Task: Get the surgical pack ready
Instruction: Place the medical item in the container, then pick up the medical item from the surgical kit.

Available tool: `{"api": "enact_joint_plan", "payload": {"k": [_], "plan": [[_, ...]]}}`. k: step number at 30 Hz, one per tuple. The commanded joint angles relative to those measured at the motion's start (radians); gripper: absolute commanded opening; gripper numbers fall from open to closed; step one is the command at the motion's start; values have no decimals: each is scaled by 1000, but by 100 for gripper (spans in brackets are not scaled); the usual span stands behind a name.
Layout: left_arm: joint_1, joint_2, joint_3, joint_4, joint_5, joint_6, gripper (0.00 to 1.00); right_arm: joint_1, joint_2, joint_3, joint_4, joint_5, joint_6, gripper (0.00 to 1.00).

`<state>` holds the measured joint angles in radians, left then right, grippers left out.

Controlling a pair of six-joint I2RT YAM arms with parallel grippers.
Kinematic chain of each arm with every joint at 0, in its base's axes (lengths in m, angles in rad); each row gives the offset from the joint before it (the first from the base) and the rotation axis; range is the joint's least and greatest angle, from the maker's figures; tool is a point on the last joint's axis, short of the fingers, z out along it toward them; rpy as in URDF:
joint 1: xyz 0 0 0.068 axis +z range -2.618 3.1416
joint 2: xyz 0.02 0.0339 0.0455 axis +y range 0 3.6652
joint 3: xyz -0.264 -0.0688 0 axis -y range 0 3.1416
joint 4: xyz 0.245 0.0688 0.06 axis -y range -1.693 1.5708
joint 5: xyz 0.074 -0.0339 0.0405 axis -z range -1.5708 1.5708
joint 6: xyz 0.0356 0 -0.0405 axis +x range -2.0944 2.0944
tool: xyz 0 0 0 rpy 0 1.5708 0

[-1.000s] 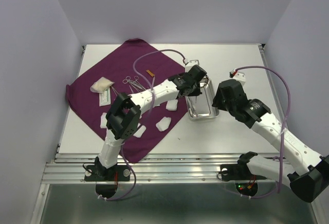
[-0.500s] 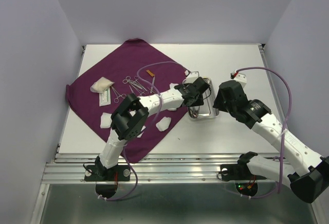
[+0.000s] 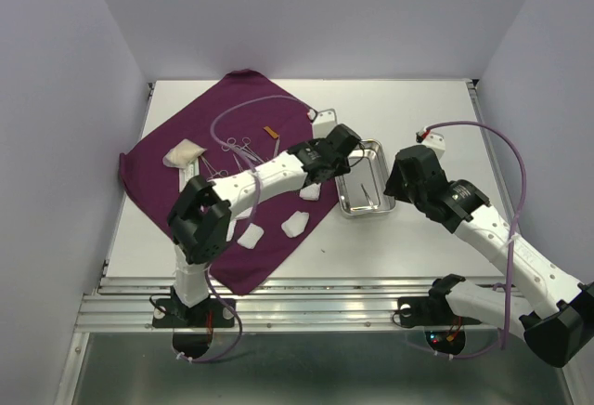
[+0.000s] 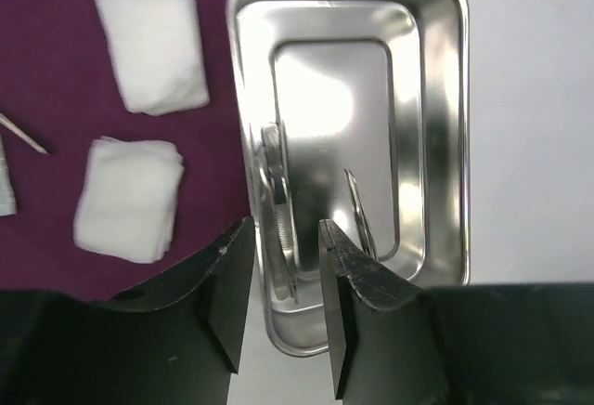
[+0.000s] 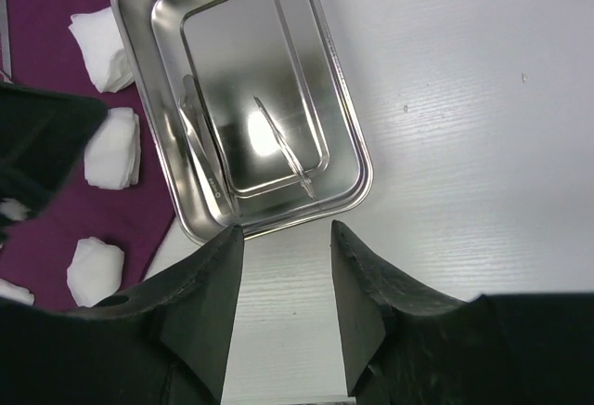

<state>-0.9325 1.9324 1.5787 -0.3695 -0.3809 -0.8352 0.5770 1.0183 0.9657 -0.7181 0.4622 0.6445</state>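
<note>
The robot's left gripper will next leave the tray and go down to the pointed instrument (image 4: 26, 137) on the cloth past the gauze pads, around the instrument's middle.
The dark purple cloth (image 3: 223, 182) lies on the left half of the table. The steel tray (image 3: 367, 213) sits just off its right corner and holds two thin metal instruments (image 4: 360, 215) (image 5: 283, 150). Several white gauze pads (image 3: 295, 224) (image 4: 153, 43) lie on the cloth near the tray. More instruments (image 3: 237, 148) lie further back on the cloth. My left gripper (image 3: 342, 152) (image 4: 286, 238) is open and empty over the tray's left end. My right gripper (image 3: 397, 182) (image 5: 286, 238) is open and empty above bare table beside the tray's right side.
A folded white gauze packet (image 3: 183, 153) and a small orange item (image 3: 271, 133) lie on the cloth. Purple cables loop over both arms. Walls close in the table on the left, back and right.
My left gripper has drawn back from over the middle of the tray toward the cloth's edge. The right arm has not moved.
</note>
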Motion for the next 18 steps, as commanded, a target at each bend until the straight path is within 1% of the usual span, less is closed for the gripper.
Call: {"api": "enact_joint_plan", "payload": {"k": [1, 3, 4, 5, 7, 13, 18], "plan": [[89, -133, -60, -60, -110, -11, 44, 4, -11, -13, 31, -13, 9, 50], [122, -150, -120, -60, -98, -15, 44, 4, -4, -16, 45, -25, 9, 52], [164, -164, -141, -52, -89, -18, 44, 4, -3, -16, 46, -31, 10, 53], [182, -167, -173, -46, -79, -12, 44, 4, -4, -16, 49, -34, 11, 53], [231, -158, -184, -52, -64, 2, 45, 4, -3, -15, 51, -37, 9, 54], [305, -99, -169, -66, -85, 2, 49, 4, -11, -1, 45, -40, 7, 54], [330, -36, -122, -78, -87, 7, 52, 4, -24, -4, 37, -40, 6, 54]]}}
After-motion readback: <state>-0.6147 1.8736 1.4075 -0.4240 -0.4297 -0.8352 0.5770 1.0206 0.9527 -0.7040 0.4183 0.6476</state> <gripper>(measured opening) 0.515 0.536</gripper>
